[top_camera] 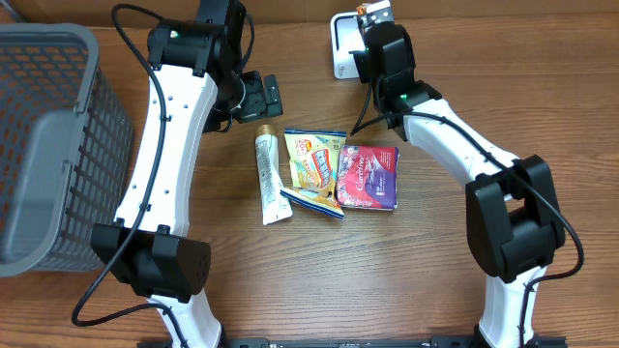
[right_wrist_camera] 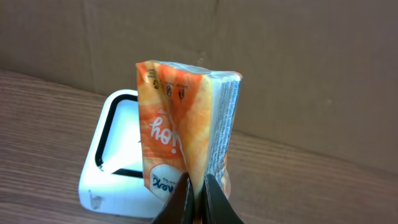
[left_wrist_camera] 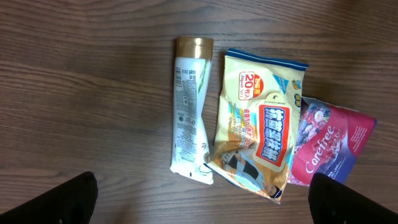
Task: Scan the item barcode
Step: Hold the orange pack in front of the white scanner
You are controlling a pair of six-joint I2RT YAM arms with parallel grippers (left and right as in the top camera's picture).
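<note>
The right gripper will next swing back and to the right in the overhead view and let go of the packet [top_camera: 375, 12] over the bare side of the table, clear of the pile.
My right gripper [right_wrist_camera: 198, 186] is shut on an orange tissue packet [right_wrist_camera: 186, 118] and holds it upright just in front of the white barcode scanner [right_wrist_camera: 106, 180]. From overhead the packet [top_camera: 375, 12] and right gripper [top_camera: 373, 24] are at the table's far edge, beside the scanner [top_camera: 340, 53]. My left gripper [top_camera: 259, 97] hangs open with nothing in it, just beyond the top of a small pile. Its wrist view shows the pile: a white tube with a gold cap [left_wrist_camera: 189, 106], a yellow wipes pack [left_wrist_camera: 261, 124] and a pink Carefree pack [left_wrist_camera: 329, 143].
A grey mesh basket [top_camera: 48, 145] stands at the table's left side. The tube [top_camera: 268, 179], yellow pack [top_camera: 314, 159] and pink pack [top_camera: 369, 177] lie mid-table between the arms. A cardboard wall runs behind the scanner.
</note>
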